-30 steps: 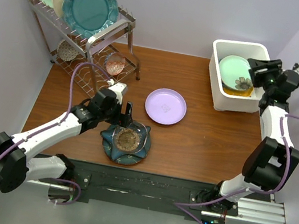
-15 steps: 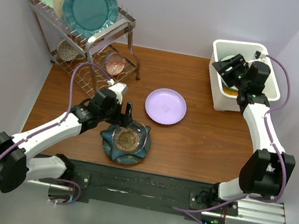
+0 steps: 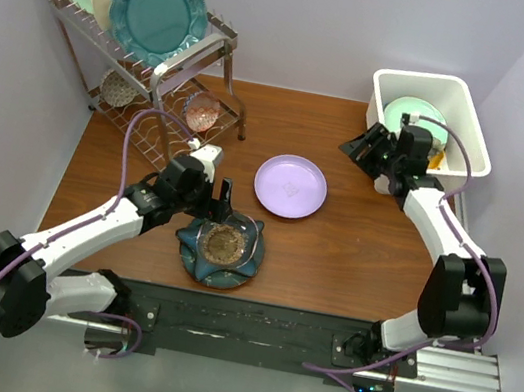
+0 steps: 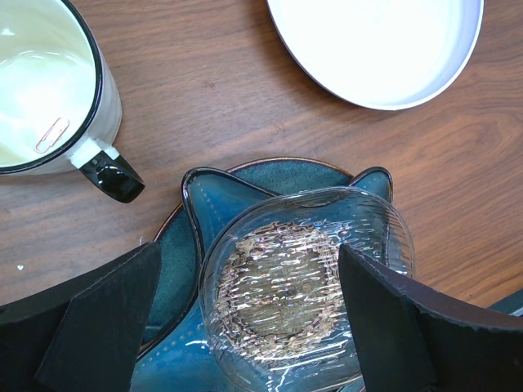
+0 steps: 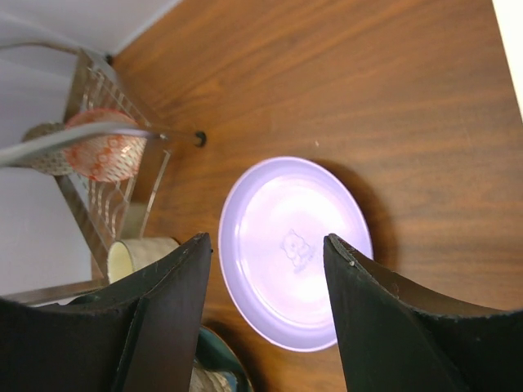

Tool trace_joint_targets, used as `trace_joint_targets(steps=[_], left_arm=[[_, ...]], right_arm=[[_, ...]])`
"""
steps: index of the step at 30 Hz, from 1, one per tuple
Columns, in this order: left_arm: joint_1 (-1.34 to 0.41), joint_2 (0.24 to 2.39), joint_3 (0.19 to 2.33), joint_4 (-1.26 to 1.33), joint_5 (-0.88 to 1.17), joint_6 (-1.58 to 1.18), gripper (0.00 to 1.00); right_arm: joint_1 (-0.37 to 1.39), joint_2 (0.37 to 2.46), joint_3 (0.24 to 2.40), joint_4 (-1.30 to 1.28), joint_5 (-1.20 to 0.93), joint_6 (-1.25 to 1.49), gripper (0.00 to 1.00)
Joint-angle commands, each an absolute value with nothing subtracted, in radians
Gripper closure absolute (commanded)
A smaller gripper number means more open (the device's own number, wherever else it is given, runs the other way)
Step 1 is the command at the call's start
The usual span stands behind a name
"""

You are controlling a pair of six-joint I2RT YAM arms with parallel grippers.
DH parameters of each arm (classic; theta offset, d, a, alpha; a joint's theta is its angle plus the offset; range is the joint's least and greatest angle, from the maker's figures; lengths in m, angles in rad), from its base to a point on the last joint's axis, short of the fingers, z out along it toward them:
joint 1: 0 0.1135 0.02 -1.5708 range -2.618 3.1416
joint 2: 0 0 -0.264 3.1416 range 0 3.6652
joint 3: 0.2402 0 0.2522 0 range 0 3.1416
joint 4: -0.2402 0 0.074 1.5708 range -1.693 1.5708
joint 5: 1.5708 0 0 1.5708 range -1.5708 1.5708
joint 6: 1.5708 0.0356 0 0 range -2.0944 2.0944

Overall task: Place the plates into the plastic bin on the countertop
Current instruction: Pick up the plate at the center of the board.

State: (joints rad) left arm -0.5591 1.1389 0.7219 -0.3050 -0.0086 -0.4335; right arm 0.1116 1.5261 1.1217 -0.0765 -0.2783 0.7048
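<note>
I should lower my right gripper back and close on the lavender plate's rim facing the bin.
A lavender plate [image 3: 290, 186] lies flat mid-countertop [image 3: 355, 243]; it also shows in the right wrist view [image 5: 294, 253]. My right gripper [image 3: 357, 145] is open and empty, just left of the white plastic bin [image 3: 382, 162], and faces the lavender plate [image 5: 268, 238]. The bin holds a pale green plate [image 3: 410, 114] over an orange one [image 3: 435, 160]. A dark teal plate [image 3: 193, 253] carries a clear ribbed glass plate [image 4: 306, 286]. My left gripper [image 4: 247, 249] is open above them, one finger over the glass plate and the other beyond its rim.
A wire rack [image 3: 178, 65] at the back left holds upright mint, cream and teal plates and small bowls below. A black-rimmed cream cup [image 4: 41, 90] stands behind the teal plate. Walls close in on the left, back and right.
My right gripper has swung from over the bin leftward and down to the countertop side of it. The pale green plate stays in the bin. The left arm has not moved.
</note>
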Motion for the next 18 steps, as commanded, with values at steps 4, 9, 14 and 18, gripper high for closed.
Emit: trace_joint_targets(steps=[4,9,14,18], left_arm=[[-0.566,1.146,0.729,-0.284,-0.012,-0.426,0.06],[-0.566,1.147,0.729,-0.284,-0.011,-0.426,0.06],[-0.568,1.143,0.727,-0.287,-0.011,-0.428,0.06],[-0.569,1.150,0.727,-0.284,-0.008,-0.426,0.06]], right_arm=[[0.136,1.545,1.062,-0.054,-0.255,0.673,0.39],[0.166,1.571,1.017,-0.025,-0.242,0.678,0.39],[0.190,1.605,0.965,-0.005,-0.236,0.689,0.39],[0.210,1.626,0.931,0.031,-0.222,0.692,0.39]])
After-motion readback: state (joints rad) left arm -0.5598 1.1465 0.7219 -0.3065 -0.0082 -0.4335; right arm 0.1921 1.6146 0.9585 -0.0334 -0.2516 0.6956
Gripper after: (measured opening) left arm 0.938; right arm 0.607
